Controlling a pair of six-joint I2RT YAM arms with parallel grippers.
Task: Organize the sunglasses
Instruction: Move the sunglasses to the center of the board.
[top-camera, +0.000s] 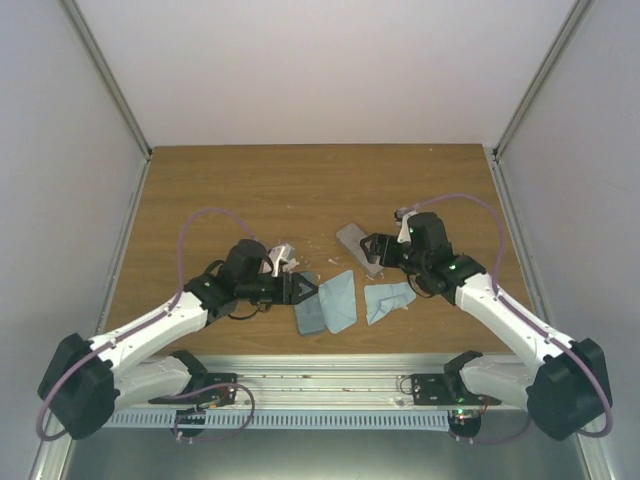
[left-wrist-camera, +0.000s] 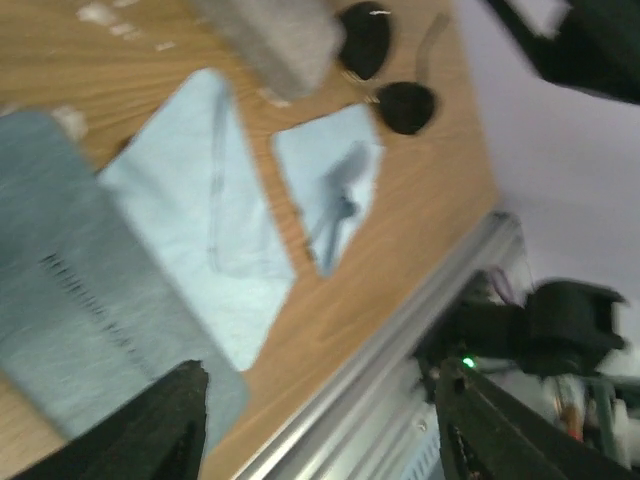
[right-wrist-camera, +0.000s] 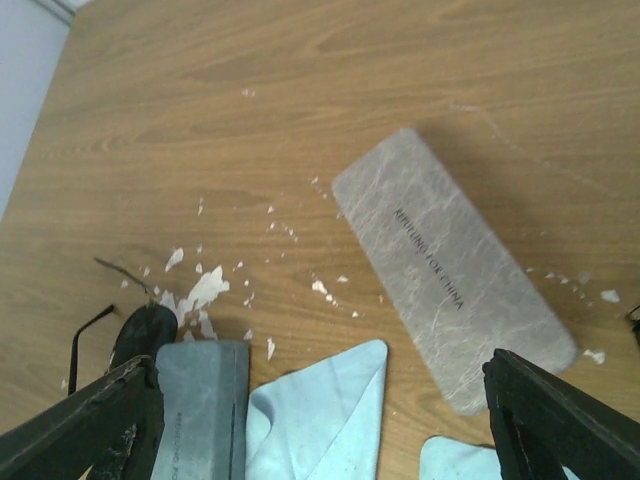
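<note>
My right gripper should swing to the left in the top view and go down, with its fingers on either side of the blue-grey case's bare near end.
A pair of sunglasses with dark rounded lenses (left-wrist-camera: 385, 72) lies beside the closed grey case (left-wrist-camera: 275, 40) in the left wrist view. In the top view that spot is hidden under my right gripper (top-camera: 368, 247). One dark lens and a thin temple of a second pair (right-wrist-camera: 143, 332) lie left of the blue-grey case (right-wrist-camera: 195, 410); in the top view this pair (top-camera: 281, 259) sits just behind my left gripper (top-camera: 305, 289). My left gripper (left-wrist-camera: 320, 385) is open and empty over the blue-grey case. My right gripper (right-wrist-camera: 320, 370) is open and empty beside the grey case (right-wrist-camera: 455, 270).
Two light-blue cloths (top-camera: 338, 300) (top-camera: 388, 298) lie between the grippers, one right beside the blue-grey case (top-camera: 310, 316). White flecks (right-wrist-camera: 200, 290) dot the wood. A metal rail (top-camera: 330, 385) runs along the near edge. Grey walls enclose the sides.
</note>
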